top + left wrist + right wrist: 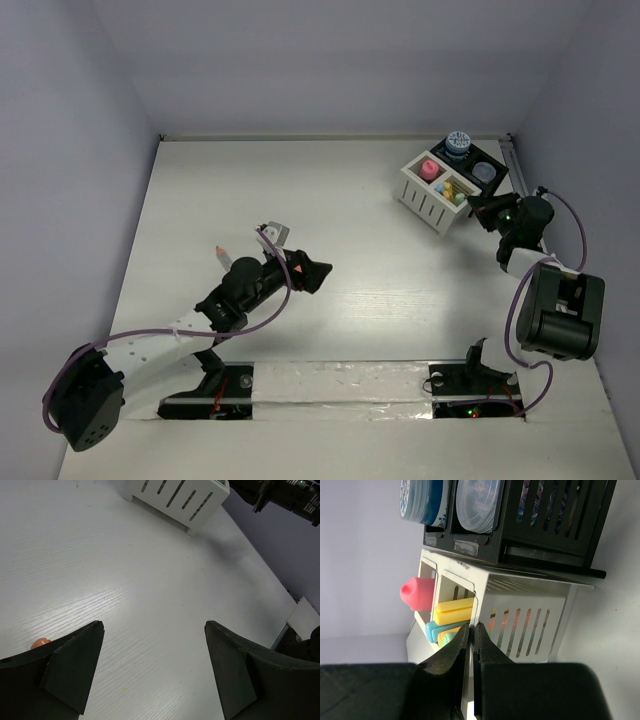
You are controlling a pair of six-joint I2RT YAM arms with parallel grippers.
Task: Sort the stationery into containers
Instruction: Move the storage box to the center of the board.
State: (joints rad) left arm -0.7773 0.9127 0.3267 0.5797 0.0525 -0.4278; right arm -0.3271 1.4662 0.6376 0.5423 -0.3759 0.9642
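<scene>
The left gripper needs to turn next, swing across and go down onto the orange-topped marker's pale body, because that body is below the gripper, to its left in the top view.
The containers stand at the back right: a white slatted box (432,196) joined to a black tray (497,186). In the box are a pink-capped bottle (417,593) and yellow (454,611) and pale-blue sticks (436,629). A blue-patterned round pot and a clear round pot (422,500) fill the black tray (545,525). My right gripper (472,626) is shut on the thin rim of the white box (530,615). My left gripper (154,625) hangs open over bare table in the middle (320,272). A marker with an orange top (222,250) lies left of it.
A small orange bit (40,642) peeks out beside my left finger. The white box (175,495) and the right arm (290,495) show at the far end of the left wrist view. Walls close the table on three sides.
</scene>
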